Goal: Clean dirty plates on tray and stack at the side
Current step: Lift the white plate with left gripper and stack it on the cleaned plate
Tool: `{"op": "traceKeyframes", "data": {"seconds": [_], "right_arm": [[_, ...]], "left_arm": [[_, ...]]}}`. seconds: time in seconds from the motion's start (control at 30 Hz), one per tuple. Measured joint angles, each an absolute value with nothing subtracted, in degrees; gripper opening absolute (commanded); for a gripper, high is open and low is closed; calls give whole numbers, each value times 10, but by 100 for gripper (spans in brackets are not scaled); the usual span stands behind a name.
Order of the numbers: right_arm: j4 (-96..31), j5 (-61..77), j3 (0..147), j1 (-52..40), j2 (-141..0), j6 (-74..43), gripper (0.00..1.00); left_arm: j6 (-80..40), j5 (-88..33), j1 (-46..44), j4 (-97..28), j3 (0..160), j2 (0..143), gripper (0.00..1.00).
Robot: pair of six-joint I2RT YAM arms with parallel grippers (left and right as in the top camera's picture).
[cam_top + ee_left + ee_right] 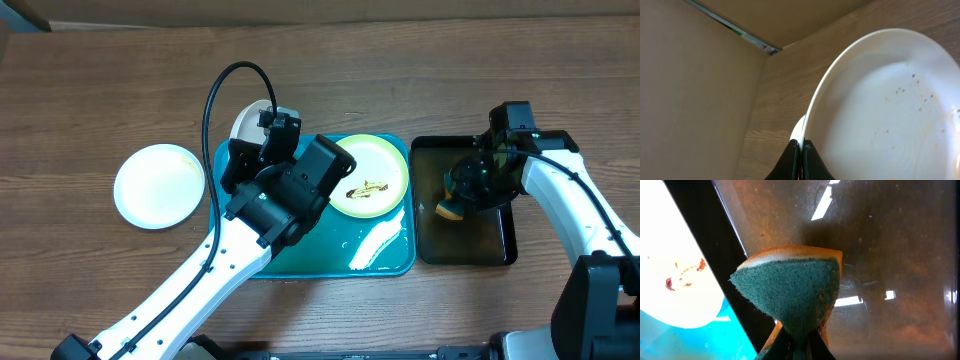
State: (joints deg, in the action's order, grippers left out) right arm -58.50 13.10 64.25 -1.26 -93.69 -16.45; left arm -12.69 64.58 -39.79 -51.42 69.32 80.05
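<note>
The resting white plate is below my left gripper and to its left in the overhead view. I will swing over it, go down and let go of the rim there.
My left gripper (802, 145) is shut on the rim of a white plate (885, 105) with small brown specks, held tilted over the back left corner of the teal tray (300, 262). In the overhead view that plate (247, 122) shows behind the left gripper (268, 130). A yellow-green rimmed plate (372, 172) with brown smears lies in the tray's right half. Another white plate (158, 185) rests on the table left of the tray. My right gripper (800, 337) is shut on a sponge (790, 290), green face up, over the black tray (890, 255).
The black tray (495, 245) stands right of the teal tray and looks wet. Water glints on the teal tray's floor (375, 248). A black cable (215, 90) loops from the left wrist. A cardboard wall (695, 90) runs along the table's far edge.
</note>
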Motion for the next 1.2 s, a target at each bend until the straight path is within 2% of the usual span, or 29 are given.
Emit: {"op": "traceKeyframes", "data": {"seconds": [0.37, 0.57, 0.8, 1.2], "right_arm": [[-587, 131, 642, -13, -937, -164, 4], [-594, 126, 642, -13, -937, -157, 4], [-595, 116, 642, -12, -937, -132, 4], [-592, 114, 642, -13, -937, -120, 4]], "left_arm": [[-99, 650, -402, -502, 693, 804, 4], [-107, 649, -346, -518, 693, 805, 4], [-112, 536, -205, -523, 693, 805, 4], [-121, 204, 137, -504, 693, 818, 4]]}}
